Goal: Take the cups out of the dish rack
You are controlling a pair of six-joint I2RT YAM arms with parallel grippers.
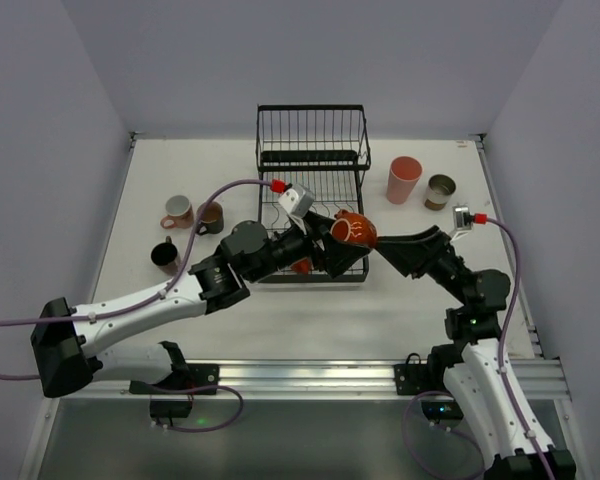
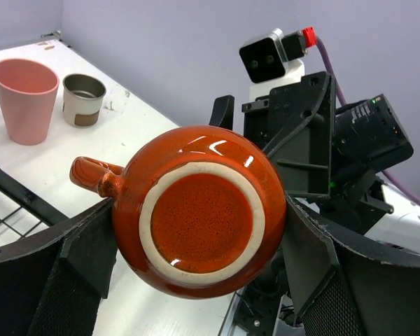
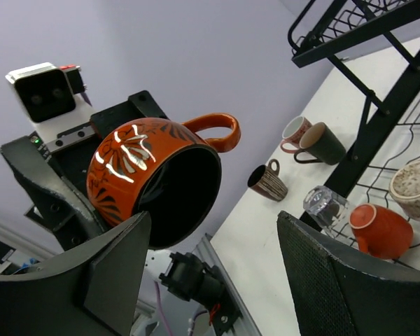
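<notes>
The mug's dark opening faces the right gripper, so the robot will turn that gripper toward the left in its wrist view and straddle the mug's rim (image 1: 370,244) (image 3: 136,206) opposite the handle.
My left gripper (image 1: 337,243) is shut on an orange-red patterned mug (image 1: 353,230) and holds it in the air over the front right corner of the black wire dish rack (image 1: 312,150). In the left wrist view the mug's base (image 2: 199,213) faces the camera between both fingers. My right gripper (image 1: 385,244) is open and empty just right of the mug, facing its dark mouth (image 3: 175,196). A small orange-red cup (image 3: 381,229), a clear glass (image 3: 325,205) and a speckled beige cup (image 3: 414,187) lie in the rack's lower tray.
A pink tumbler (image 1: 404,180) and a beige-grey cup (image 1: 440,191) stand right of the rack. A pink-white mug (image 1: 178,211), a dark mug (image 1: 210,217) and a ribbed brown mug (image 1: 164,255) stand left of it. Walls close three sides.
</notes>
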